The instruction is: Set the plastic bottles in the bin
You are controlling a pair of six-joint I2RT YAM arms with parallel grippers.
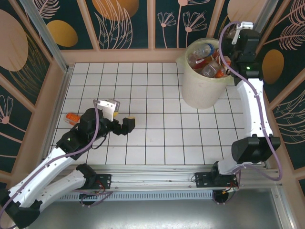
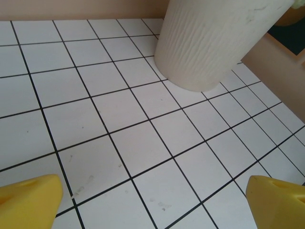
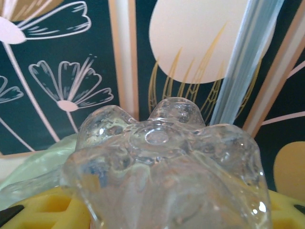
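I will move my right gripper from the bin's rim over the bin's filled opening (image 1: 218,56) next, tilt it down and let go of the clear bottle, because the bottle still hangs at the bin's rim.
The bin (image 1: 202,90), a tall cream bucket with a pale green liner, stands at the back right with several plastic bottles (image 1: 204,50) inside. My right gripper (image 1: 230,57) hangs over its right rim, shut on a clear plastic bottle (image 3: 167,162) whose lobed base faces the wrist camera between the yellow fingers (image 3: 43,210). One orange-labelled bottle (image 1: 71,118) lies on the tiles at the far left, behind my left arm. My left gripper (image 1: 125,125) sits low over the tiles, open and holding nothing, its yellow fingertips (image 2: 28,200) wide apart and pointed toward the bin (image 2: 209,43).
The white tiled table (image 1: 143,95) is walled by wooden panels with floral prints. A metal post (image 3: 248,57) stands behind the held bottle. The bin's green liner (image 3: 38,162) shows to the left of it.
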